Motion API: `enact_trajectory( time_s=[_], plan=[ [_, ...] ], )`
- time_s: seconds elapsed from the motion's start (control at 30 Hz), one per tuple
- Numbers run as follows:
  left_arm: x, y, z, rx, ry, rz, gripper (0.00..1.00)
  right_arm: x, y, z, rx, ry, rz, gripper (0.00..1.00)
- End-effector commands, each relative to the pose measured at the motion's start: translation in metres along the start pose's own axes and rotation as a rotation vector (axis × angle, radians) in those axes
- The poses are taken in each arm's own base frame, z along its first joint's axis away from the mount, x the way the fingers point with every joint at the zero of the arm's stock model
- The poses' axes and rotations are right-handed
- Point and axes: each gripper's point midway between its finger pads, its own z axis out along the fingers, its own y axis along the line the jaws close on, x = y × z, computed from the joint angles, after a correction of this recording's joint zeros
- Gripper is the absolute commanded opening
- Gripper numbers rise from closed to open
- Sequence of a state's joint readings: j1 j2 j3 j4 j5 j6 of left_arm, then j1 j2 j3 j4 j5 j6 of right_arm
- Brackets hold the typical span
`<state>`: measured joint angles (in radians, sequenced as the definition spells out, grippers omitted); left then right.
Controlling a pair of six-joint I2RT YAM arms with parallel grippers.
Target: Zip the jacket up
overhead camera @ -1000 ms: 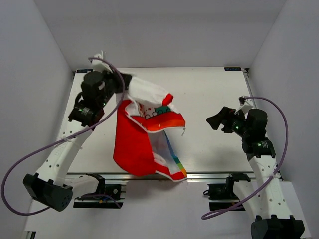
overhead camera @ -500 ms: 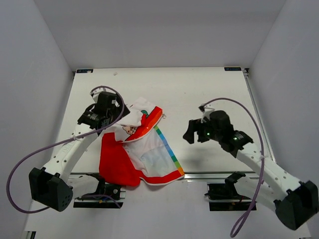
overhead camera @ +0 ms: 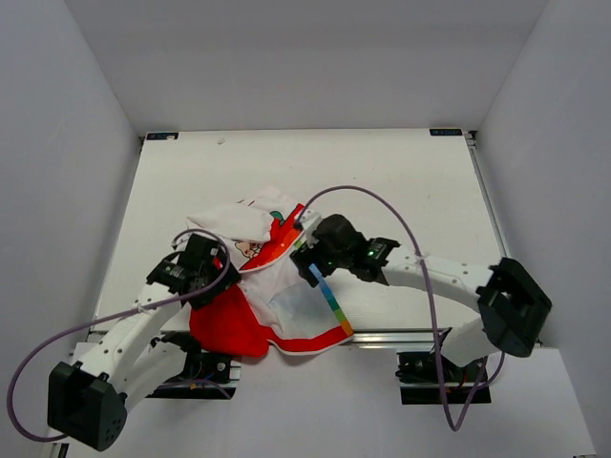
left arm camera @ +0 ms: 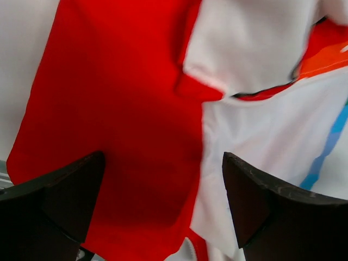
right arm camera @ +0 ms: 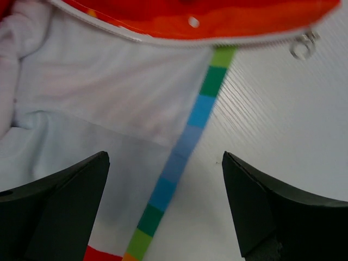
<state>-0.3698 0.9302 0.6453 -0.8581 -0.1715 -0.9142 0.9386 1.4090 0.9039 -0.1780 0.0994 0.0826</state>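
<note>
The red hood fabric [left arm camera: 109, 109] lies beneath my open, empty fingers, beside the jacket's white body. I should lower my left gripper onto it and close on the fabric's fold.
The jacket [overhead camera: 279, 298] lies crumpled at the near left of the table, white side up, its red hood [overhead camera: 221, 324] hanging over the near edge. My left gripper [overhead camera: 212, 282] hovers open over its left side. In the left wrist view the left gripper [left arm camera: 163, 206] has red hood fabric [left arm camera: 109, 109] and white body [left arm camera: 261, 130] below it, nothing between the fingers. My right gripper [overhead camera: 307, 250] is open over the jacket's right edge. The right wrist view has the right gripper [right arm camera: 163, 206] above the rainbow strip [right arm camera: 185, 147], white lining [right arm camera: 98, 98] and a metal zip pull [right arm camera: 302, 46].
The white table [overhead camera: 401, 172] stretches back and right of the jacket. Its near edge is a metal rail [overhead camera: 410, 334]. White walls close in on three sides. The right arm's purple cable [overhead camera: 382, 205] arcs over the table's middle.
The left gripper opened and let the jacket drop onto the table, then moved down toward the near edge. The right arm swung left, over the jacket's right edge.
</note>
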Motion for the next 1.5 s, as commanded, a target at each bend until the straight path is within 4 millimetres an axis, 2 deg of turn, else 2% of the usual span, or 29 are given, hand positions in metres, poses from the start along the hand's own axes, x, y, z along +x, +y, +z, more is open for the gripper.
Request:
enact_trajectory(
  time_s=[0.0, 0.03, 0.1, 0.13, 0.17, 0.2, 0.23, 0.27, 0.3, 0.33, 0.37, 0.4, 0.43, 0.6, 0.7, 0.73, 0.8, 0.83, 0.87, 0.9, 0.93, 1.03, 1.07, 1.13, 1.2, 1.33, 1.4, 1.43, 1.47],
  plan=[
    [0.016, 0.001, -0.001, 0.067, 0.029, -0.033, 0.98, -0.062, 0.038, 0.016, -0.163, -0.205, -0.242, 0.89],
    [0.022, 0.007, 0.005, 0.055, 0.037, -0.037, 0.96, -0.061, 0.044, 0.027, -0.197, -0.193, -0.258, 0.89],
    [0.024, 0.009, 0.008, 0.053, 0.032, -0.048, 0.90, -0.085, 0.064, 0.032, -0.274, -0.247, -0.301, 0.89],
    [0.024, 0.012, 0.009, 0.040, 0.031, -0.053, 0.79, -0.081, 0.072, 0.045, -0.290, -0.228, -0.316, 0.89],
    [0.021, 0.014, 0.010, 0.025, 0.018, -0.060, 0.70, -0.098, 0.077, 0.047, -0.293, -0.260, -0.329, 0.89],
    [0.022, 0.018, 0.010, 0.001, 0.018, -0.067, 0.57, -0.092, 0.080, 0.065, -0.296, -0.231, -0.342, 0.89],
    [0.020, 0.020, 0.010, -0.017, 0.017, -0.071, 0.34, -0.094, 0.082, 0.071, -0.300, -0.228, -0.347, 0.89],
    [0.013, 0.019, 0.007, -0.031, -0.008, -0.091, 0.22, -0.110, 0.088, 0.074, -0.315, -0.255, -0.354, 0.89],
    [0.013, 0.026, 0.004, -0.069, -0.011, -0.102, 0.12, -0.112, 0.090, 0.080, -0.322, -0.249, -0.349, 0.89],
    [0.009, 0.026, 0.001, -0.077, -0.026, -0.125, 0.00, -0.102, 0.093, 0.096, -0.336, -0.209, -0.344, 0.89],
    [0.002, 0.023, -0.005, -0.074, -0.050, -0.141, 0.00, -0.103, 0.097, 0.101, -0.349, -0.198, -0.338, 0.89],
    [-0.001, 0.029, -0.010, -0.103, -0.071, -0.148, 0.00, -0.117, 0.103, 0.103, -0.366, -0.218, -0.336, 0.89],
    [-0.006, 0.029, -0.014, -0.100, -0.090, -0.166, 0.00, -0.105, 0.111, 0.115, -0.400, -0.181, -0.326, 0.89],
    [-0.037, 0.029, -0.058, -0.056, -0.236, -0.234, 0.00, -0.103, 0.133, 0.144, -0.444, -0.144, -0.290, 0.86],
    [-0.054, 0.028, -0.082, -0.007, -0.318, -0.263, 0.00, -0.106, 0.130, 0.156, -0.396, -0.127, -0.234, 0.57],
    [-0.067, 0.023, -0.097, 0.023, -0.368, -0.280, 0.00, -0.113, 0.118, 0.159, -0.319, -0.139, -0.208, 0.25],
    [-0.080, 0.020, -0.113, 0.051, -0.427, -0.301, 0.00, -0.128, 0.103, 0.153, -0.218, -0.172, -0.126, 0.03],
    [-0.091, 0.019, -0.125, 0.063, -0.473, -0.317, 0.00, -0.125, 0.084, 0.152, -0.120, -0.172, -0.097, 0.00],
    [-0.098, 0.016, -0.130, 0.074, -0.498, -0.325, 0.00, -0.129, 0.077, 0.147, -0.093, -0.192, -0.072, 0.00],
    [-0.103, 0.014, -0.134, 0.078, -0.516, -0.331, 0.00, -0.142, 0.072, 0.128, -0.073, -0.237, -0.056, 0.00],
    [-0.115, 0.008, -0.140, 0.088, -0.552, -0.339, 0.00, -0.129, 0.057, 0.124, -0.027, -0.220, -0.040, 0.00],
    [-0.131, -0.003, -0.137, 0.077, -0.595, -0.344, 0.00, -0.131, 0.036, 0.098, 0.016, -0.234, 0.010, 0.00],
    [-0.143, -0.011, -0.138, 0.095, -0.640, -0.355, 0.00, -0.121, 0.030, 0.095, 0.032, -0.211, 0.015, 0.00],
    [-0.155, -0.018, -0.130, 0.064, -0.667, -0.340, 0.00, -0.119, 0.010, 0.079, 0.124, -0.210, 0.051, 0.00],
    [-0.172, -0.032, -0.136, 0.087, -0.712, -0.346, 0.00, -0.108, -0.006, 0.073, 0.178, -0.174, 0.079, 0.00],
    [-0.197, -0.052, -0.125, 0.050, -0.749, -0.290, 0.00, -0.089, -0.021, 0.081, 0.212, -0.076, 0.097, 0.00],
    [-0.203, -0.060, -0.100, 0.017, -0.699, -0.278, 0.00, -0.087, -0.016, 0.094, 0.189, -0.052, 0.089, 0.05],
    [-0.210, -0.054, -0.091, -0.011, -0.684, -0.276, 0.00, -0.085, -0.009, 0.100, 0.145, -0.038, 0.080, 0.13],
    [-0.214, -0.054, -0.081, -0.023, -0.665, -0.279, 0.00, -0.085, -0.005, 0.106, 0.124, -0.033, 0.078, 0.14]
  ],
)
